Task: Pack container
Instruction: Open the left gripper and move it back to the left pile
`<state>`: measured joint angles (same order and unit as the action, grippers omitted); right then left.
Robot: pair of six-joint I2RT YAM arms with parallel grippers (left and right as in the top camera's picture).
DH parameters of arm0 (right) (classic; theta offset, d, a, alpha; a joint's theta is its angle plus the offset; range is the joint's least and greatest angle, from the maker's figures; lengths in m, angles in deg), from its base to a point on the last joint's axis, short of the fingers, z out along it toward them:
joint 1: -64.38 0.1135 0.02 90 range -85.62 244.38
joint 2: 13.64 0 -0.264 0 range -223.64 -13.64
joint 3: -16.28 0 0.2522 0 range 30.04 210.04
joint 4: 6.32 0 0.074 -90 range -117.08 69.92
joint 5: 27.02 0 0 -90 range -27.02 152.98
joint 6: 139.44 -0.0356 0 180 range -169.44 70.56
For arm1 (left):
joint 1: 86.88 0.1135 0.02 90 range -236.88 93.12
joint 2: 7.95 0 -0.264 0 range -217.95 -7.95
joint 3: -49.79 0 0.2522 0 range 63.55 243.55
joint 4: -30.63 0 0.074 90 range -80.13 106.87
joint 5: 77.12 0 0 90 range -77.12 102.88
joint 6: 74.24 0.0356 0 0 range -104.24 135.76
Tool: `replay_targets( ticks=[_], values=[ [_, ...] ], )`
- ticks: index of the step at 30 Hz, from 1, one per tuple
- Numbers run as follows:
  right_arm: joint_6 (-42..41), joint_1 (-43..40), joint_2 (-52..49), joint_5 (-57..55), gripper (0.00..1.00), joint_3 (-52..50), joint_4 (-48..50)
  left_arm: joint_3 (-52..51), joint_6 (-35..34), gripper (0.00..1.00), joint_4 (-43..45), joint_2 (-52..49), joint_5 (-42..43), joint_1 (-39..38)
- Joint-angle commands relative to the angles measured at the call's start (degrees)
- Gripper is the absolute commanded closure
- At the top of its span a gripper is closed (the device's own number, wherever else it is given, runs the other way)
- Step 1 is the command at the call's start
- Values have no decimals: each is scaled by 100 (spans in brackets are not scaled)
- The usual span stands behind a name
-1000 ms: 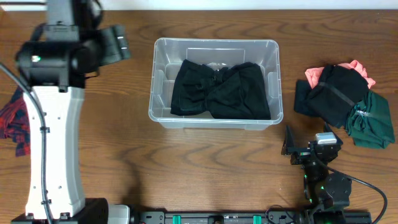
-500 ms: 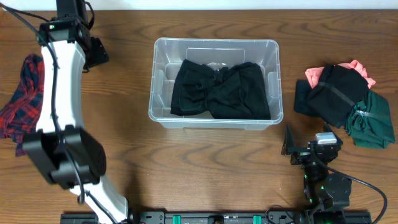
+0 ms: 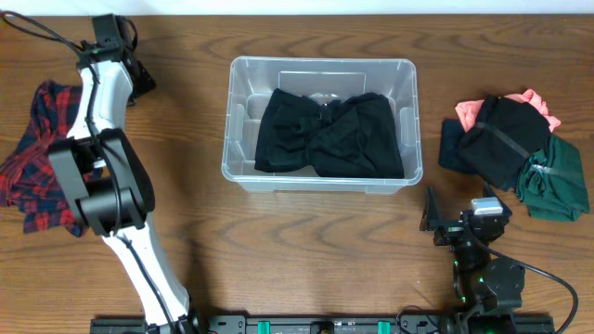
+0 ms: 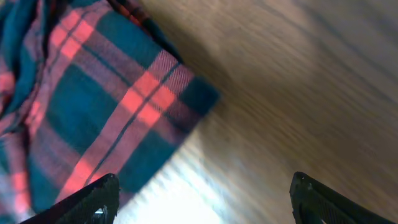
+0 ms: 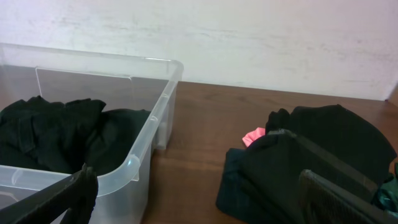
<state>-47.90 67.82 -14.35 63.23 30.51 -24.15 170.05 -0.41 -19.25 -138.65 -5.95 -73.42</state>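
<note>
My left gripper should go down onto the plaid shirt's pointed corner (image 4: pixel 191 102), which juts onto bare wood just ahead of its open fingers.
The clear plastic container (image 3: pixel 320 63) stands mid-table with a black garment (image 3: pixel 325 134) lying in it. My left gripper (image 3: pixel 141 78) is at the far back left, open and empty. In the left wrist view its jaws (image 4: pixel 205 186) hover over bare wood beside the corner of a red and green plaid shirt (image 4: pixel 93 106). That shirt (image 3: pixel 37 158) lies at the table's left edge. My right gripper (image 3: pixel 459 215) rests at the front right, open and empty. Its wrist view (image 5: pixel 199 180) looks at the container's corner (image 5: pixel 149 124) and the black garment (image 5: pixel 56 130).
A pile of clothes lies right of the container: a black piece (image 3: pixel 501 139) on top, a pink one (image 3: pixel 531 100) behind it and a dark green one (image 3: pixel 554 181). The black piece (image 5: pixel 323 149) also shows in the right wrist view. A white wall stands behind the table.
My left arm has swung out and back toward the far left corner, next to the plaid shirt. The right arm and the clothes have not moved.
</note>
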Motion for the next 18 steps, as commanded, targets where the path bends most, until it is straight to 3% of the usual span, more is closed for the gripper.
replay_targets(
  ticks=[1,10,18],
  values=[
    [-20,-46,33,0,1,-15,-17,4,-48,13,221,-280,-498,72],
    [-20,-48,33,0,1,-15,-17,4,546,13,1054,-673,-785,101],
    [-20,-48,33,0,1,-15,-20,4,605,13,1392,-723,-1025,260]
  ],
)
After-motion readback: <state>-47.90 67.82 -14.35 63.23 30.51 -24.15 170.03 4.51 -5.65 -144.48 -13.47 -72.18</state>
